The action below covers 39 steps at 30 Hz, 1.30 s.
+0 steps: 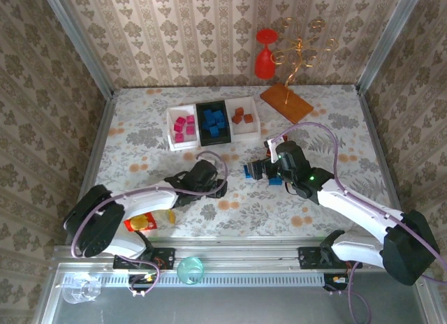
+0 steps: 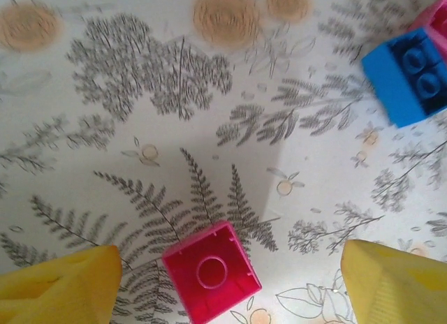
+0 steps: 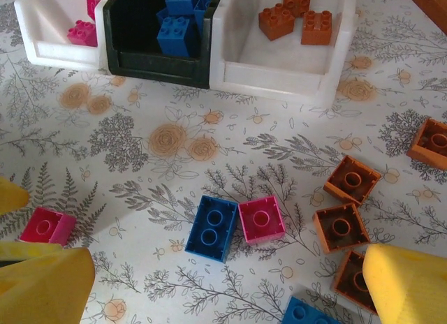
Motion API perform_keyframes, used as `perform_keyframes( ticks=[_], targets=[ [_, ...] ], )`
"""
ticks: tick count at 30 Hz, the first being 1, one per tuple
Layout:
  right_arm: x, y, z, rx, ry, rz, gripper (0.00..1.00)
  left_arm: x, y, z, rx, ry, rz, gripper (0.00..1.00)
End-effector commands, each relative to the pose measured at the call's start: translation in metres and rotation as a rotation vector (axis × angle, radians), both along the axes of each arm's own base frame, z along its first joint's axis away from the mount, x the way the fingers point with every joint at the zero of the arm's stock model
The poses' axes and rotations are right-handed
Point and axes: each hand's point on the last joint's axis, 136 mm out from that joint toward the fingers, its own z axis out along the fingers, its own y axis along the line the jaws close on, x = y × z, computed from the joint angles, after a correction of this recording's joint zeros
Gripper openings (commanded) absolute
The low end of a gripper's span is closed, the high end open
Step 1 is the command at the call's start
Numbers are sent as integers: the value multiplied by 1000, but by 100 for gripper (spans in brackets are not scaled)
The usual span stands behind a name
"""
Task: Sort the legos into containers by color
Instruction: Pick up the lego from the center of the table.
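The loose pink lego (image 2: 211, 271) already lies between the left gripper's open yellow fingers, so the left gripper will go down to it next and then close.
Three trays stand in a row at the back: a white tray (image 1: 173, 132) with pink legos, a black tray (image 1: 202, 128) with blue ones, and a white tray (image 1: 255, 121) with brown-orange ones. My left gripper (image 2: 227, 289) is open low over the table, with a loose pink lego (image 2: 211, 271) lying hollow side up between its yellow fingers (image 2: 59, 285), untouched. A blue lego (image 2: 408, 72) lies further off. My right gripper (image 3: 227, 289) is open above a blue lego (image 3: 213, 227) touching a pink lego (image 3: 261, 219). Several brown-orange legos (image 3: 340, 227) lie to their right.
An orange-brown board (image 1: 286, 102) lies at the back right beside a red goblet (image 1: 264, 55) and a gold wire stand. A yellow-and-red toy (image 1: 143, 223) sits near the left arm's base. Metal rails edge the flowered tablecloth.
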Motion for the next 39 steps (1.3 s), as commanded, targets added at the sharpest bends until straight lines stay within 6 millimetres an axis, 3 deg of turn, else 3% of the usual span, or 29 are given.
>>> perform_keyframes(
  ticks=[1, 4, 10, 17, 26, 32, 39],
  targets=[
    [-2, -4, -10, -23, 19, -7, 100, 6, -1, -5, 14, -1, 61, 81],
    [-3, -2, -12, -17, 32, 1, 100, 8, 0, -12, 47, -1, 70, 76],
    [-3, -1, -13, -15, 33, 6, 100, 12, -6, -14, 53, -15, 61, 57],
    [-4, 1, -18, -3, 50, 11, 100, 17, -17, -14, 67, -30, 31, 44],
    [-26, 33, -19, 143, 78, 180, 99, 31, -12, 5, 50, -104, 43, 30],
    [-33, 53, -7, 169, 40, 260, 99, 65, 10, 40, -19, -163, 89, 27],
    [-26, 62, -3, 185, 23, 251, 99, 130, 60, 94, -67, -255, 209, 27]
  ],
)
